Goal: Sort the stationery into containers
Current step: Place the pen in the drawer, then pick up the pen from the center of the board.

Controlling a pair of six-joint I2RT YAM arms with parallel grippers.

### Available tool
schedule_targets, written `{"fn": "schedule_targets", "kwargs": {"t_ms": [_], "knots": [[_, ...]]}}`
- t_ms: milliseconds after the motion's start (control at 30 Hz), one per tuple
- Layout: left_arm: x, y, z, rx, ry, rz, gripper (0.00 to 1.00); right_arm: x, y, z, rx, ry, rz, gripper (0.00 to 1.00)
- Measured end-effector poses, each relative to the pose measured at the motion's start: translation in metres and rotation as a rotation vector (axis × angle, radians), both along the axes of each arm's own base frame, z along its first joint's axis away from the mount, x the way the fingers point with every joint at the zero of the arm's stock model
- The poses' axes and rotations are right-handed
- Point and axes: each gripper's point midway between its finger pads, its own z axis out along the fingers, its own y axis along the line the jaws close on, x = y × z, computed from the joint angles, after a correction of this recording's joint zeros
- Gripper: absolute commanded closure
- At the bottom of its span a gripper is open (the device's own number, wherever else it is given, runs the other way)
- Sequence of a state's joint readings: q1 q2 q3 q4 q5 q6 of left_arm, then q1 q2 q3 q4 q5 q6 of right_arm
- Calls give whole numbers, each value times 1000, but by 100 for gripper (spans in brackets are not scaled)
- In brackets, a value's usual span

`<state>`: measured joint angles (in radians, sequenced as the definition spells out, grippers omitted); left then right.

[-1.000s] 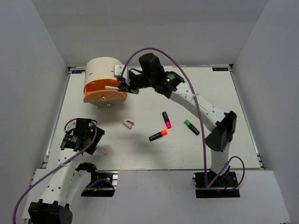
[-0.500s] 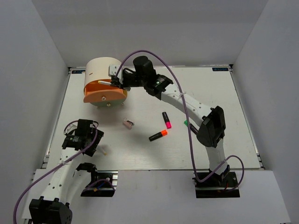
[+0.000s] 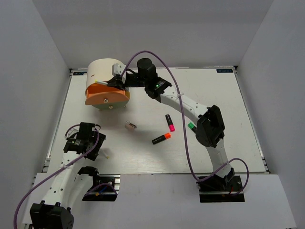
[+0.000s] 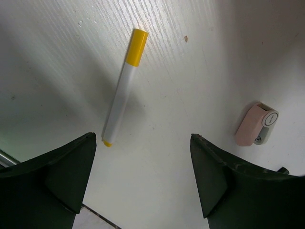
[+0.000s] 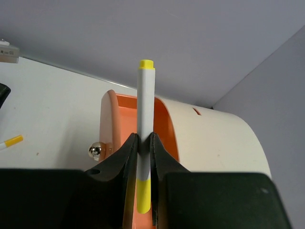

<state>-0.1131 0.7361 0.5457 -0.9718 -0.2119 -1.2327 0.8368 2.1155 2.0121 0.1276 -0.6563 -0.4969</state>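
Observation:
My left gripper turns and lowers onto the second stick's white middle point(image 4: 118, 101) next, since that stick lies slanted before its open fingers.
The cream drum organiser point(image 3: 101, 71) with its orange front point(image 3: 107, 98) stands at the back left. My right gripper point(image 3: 116, 82) is shut on a thin white stick with yellow ends point(image 5: 145, 107), holding it over the orange compartment point(image 5: 116, 121) of the organiser point(image 5: 219, 143). A second such stick point(image 4: 121, 100) lies on the table just ahead of my open left gripper point(image 4: 143, 143), with the pink-and-white clip point(image 4: 256, 125) to its right. Pink-capped point(image 3: 169, 122) and orange-capped point(image 3: 161, 138) markers lie mid-table. The green-capped marker point(image 3: 191, 126) is partly hidden by the right arm.
A shiny knob point(image 5: 95, 150) sticks out of the organiser's front. White walls enclose the table point(image 3: 228, 100) at the back and on both sides. The table's near edge runs just under the left gripper point(image 3: 88, 145). The right arm stretches diagonally across the table.
The right arm has swung slightly further left, carrying the stick, already over the organiser's orange compartment, a little further across it. The left gripper has hardly moved.

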Motion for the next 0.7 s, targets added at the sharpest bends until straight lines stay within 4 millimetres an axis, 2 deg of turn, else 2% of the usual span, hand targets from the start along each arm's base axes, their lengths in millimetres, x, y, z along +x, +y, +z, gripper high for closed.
{"fn": "schedule_targets", "kwargs": {"t_ms": [133, 167, 200, 267, 300, 333, 500, 600, 700], "knots": [[0, 0, 0, -2, 0, 7, 11, 2, 7, -17, 4, 47, 33, 100], [0, 0, 0, -1, -1, 7, 11, 4, 8, -22, 2, 58, 37, 94], [0, 0, 0, -2, -1, 8, 11, 5, 8, -27, -3, 73, 40, 80], [1, 0, 0, -4, -2, 13, 11, 6, 10, -35, -10, 92, 43, 67], [1, 0, 0, -5, -3, 14, 11, 8, 10, -38, -13, 102, 42, 54], [1, 0, 0, -7, -4, 19, 9, 9, 9, -40, -15, 110, 41, 52], [0, 1, -4, -9, 20, 41, 11, 11, 8, -36, 0, 106, 39, 50], [-1, 2, -10, -4, 59, 57, 17, 14, 5, -34, 4, 115, 31, 56], [-4, 3, -17, 4, 106, 67, 23, 16, -6, -28, 9, 125, 4, 70]]}}
